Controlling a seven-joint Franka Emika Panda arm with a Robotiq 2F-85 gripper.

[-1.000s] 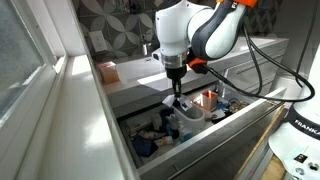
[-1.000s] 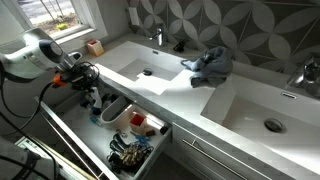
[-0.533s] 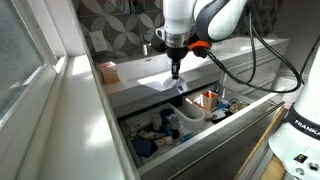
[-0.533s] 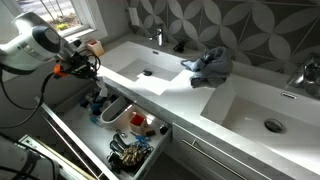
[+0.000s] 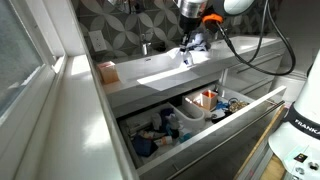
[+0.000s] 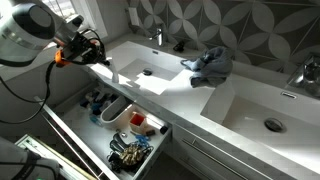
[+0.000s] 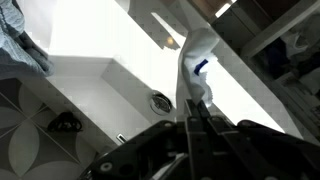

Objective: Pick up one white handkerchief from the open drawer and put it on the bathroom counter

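My gripper will next move past the basin toward the crumpled blue cloth and down to let go of the handkerchief point(image 5: 188, 57) on the flat drawer-side part of the counter, because that part is clear.
My gripper point(image 5: 189, 45) is shut on a white handkerchief point(image 5: 188, 57), which hangs from the jaws over the bathroom counter's point(image 5: 135, 85) basin. In an exterior view the gripper point(image 6: 103, 58) holds the handkerchief point(image 6: 110, 68) above the counter's point(image 6: 190, 95) left end. In the wrist view the jaws point(image 7: 196, 112) pinch the handkerchief point(image 7: 198, 55), which has a blue mark, above the basin drain point(image 7: 160, 100). The open drawer point(image 5: 220, 122) lies below, cluttered with blue and white cloths, and shows in both exterior views point(image 6: 70, 125).
A crumpled blue cloth point(image 6: 208, 65) lies on the counter between the two basins. A chrome faucet point(image 6: 157, 37) and a small orange box point(image 6: 94, 47) stand at the back. A white window sill point(image 5: 80, 120) runs beside the drawer. A white bin point(image 6: 118, 113) sits in the drawer.
My gripper has risen out of the drawer with the white handkerchief and moved over the counter's basin.
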